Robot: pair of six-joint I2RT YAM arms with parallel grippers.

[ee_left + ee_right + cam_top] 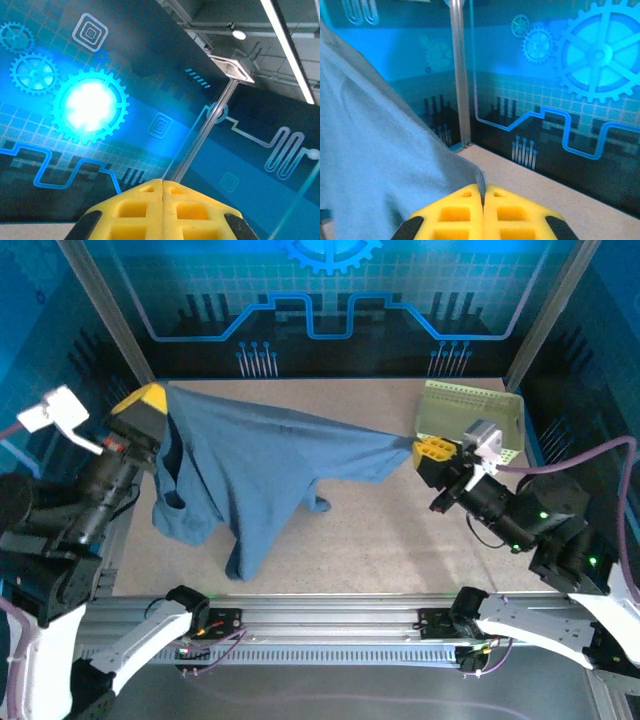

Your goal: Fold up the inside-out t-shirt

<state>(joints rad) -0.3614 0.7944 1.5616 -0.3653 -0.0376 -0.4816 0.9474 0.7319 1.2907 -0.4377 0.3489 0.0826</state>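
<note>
The shirt's tip is hanging in midair, so my right gripper will go lower, tilt its fingers downward and let go of the tip on the bare tabletop near the basket below it.
The inside-out t-shirt (260, 465), slate-blue and wrinkled, hangs stretched in the air between both grippers, and its lower folds reach the table near the front. My left gripper (160, 400) is shut at the shirt's upper left corner. In the left wrist view its yellow fingers (145, 207) are pressed together (162, 181) with no cloth showing between them. My right gripper (418, 448) is shut on the shirt's right tip. The right wrist view shows the t-shirt (375, 165) on the left, with its edge pinched in the closed gripper (483, 187).
A pale yellow-green perforated basket (470, 408) stands at the back right, just behind the right gripper. Bare tan tabletop (400, 540) lies under and in front of the shirt. Metal frame posts (115, 310) rise at the back corners.
</note>
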